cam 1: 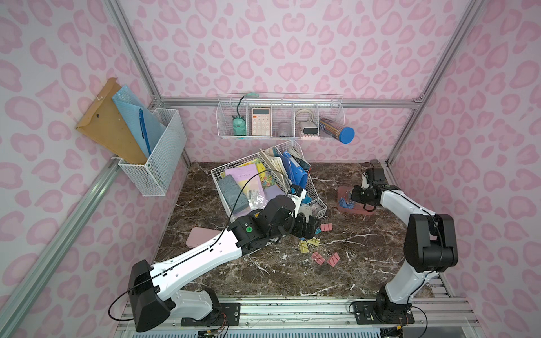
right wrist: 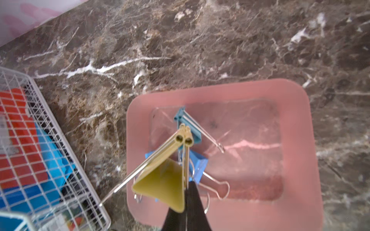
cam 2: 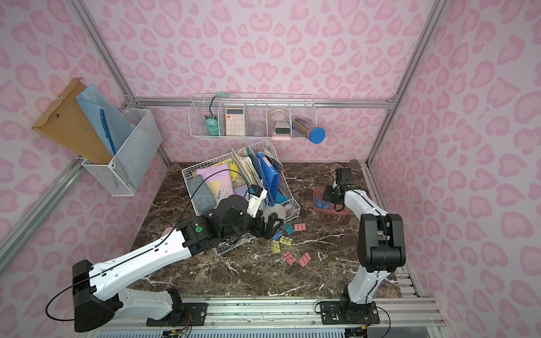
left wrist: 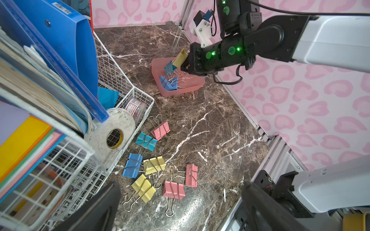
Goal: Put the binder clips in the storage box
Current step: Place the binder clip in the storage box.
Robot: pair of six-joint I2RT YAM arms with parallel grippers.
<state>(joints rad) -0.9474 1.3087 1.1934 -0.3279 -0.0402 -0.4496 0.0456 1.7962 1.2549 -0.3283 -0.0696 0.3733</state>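
The yellow clip point(right wrist: 164, 184) will next go outward and down with my right gripper into the storage box's side point(right wrist: 163, 122) by the organiser and be released, as it is already held over the box where the blue and teal clips lie.
The dusty-pink storage box point(cam 1: 342, 204) point(left wrist: 158, 66) point(right wrist: 300, 140) sits at the right of the marble table. My right gripper point(left wrist: 185, 64) point(right wrist: 187, 186) hovers over it, shut on the wire handle of a yellow binder clip point(left wrist: 179, 58) point(right wrist: 164, 184). Blue clips point(left wrist: 169, 84) point(right wrist: 197, 166) lie inside the box. Several loose binder clips, pink point(left wrist: 173, 190) point(cam 1: 326, 227), yellow point(left wrist: 154, 165) point(cam 1: 313, 241), blue point(left wrist: 132, 165) and teal point(left wrist: 146, 141), are scattered on the table. My left gripper point(left wrist: 178, 192) point(cam 1: 310, 228) point(cam 2: 270, 226) hangs open high above them, with nothing between its fingers.
The white wire desk organiser point(cam 1: 263, 181) point(left wrist: 128, 84), full of folders and paper, stands right beside the loose clips, with a tape roll point(left wrist: 114, 132) in its corner. A flat pale-pink case point(cam 1: 200, 237) lies left of my left arm. Wire baskets point(cam 1: 158, 152) point(cam 1: 281, 117) hang on the walls.
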